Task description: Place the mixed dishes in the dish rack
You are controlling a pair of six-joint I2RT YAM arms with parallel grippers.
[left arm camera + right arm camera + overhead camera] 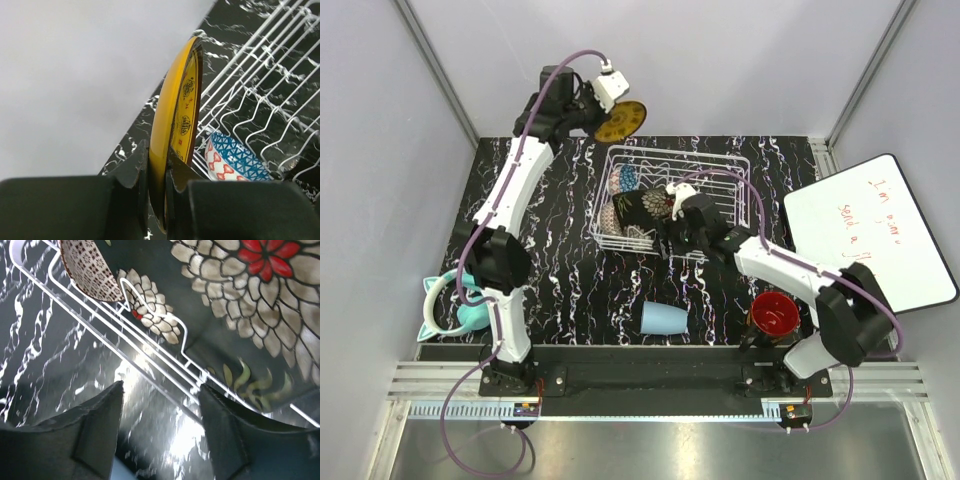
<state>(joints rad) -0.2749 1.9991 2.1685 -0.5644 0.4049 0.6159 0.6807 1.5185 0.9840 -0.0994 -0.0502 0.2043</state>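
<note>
My left gripper moves down, back and to the right in the top view next, releasing the yellow plate between the rack's empty far wires, which lie below it.
My left gripper (603, 113) is shut on the yellow ornate round plate (621, 121), held on edge in the air past the far left corner of the white wire dish rack (745, 180); in the left wrist view the plate (177, 115) sits between my fingers (134, 167). The blue patterned bowl (624, 180), beige patterned bowl (611, 215) and black square floral plate (648, 207) stand in the rack. My right gripper (672, 228) is open and empty at the rack's near side (150, 352), beside the black plate (240, 295). The light-blue cup (663, 318) and the red-inside mug (775, 314) lie on the table.
Teal and white headphones lie at the table's left edge. A whiteboard (875, 235) lies at the right. Grey walls close in the back and sides. The black marbled table (570, 290) lies between the rack and the arm bases.
</note>
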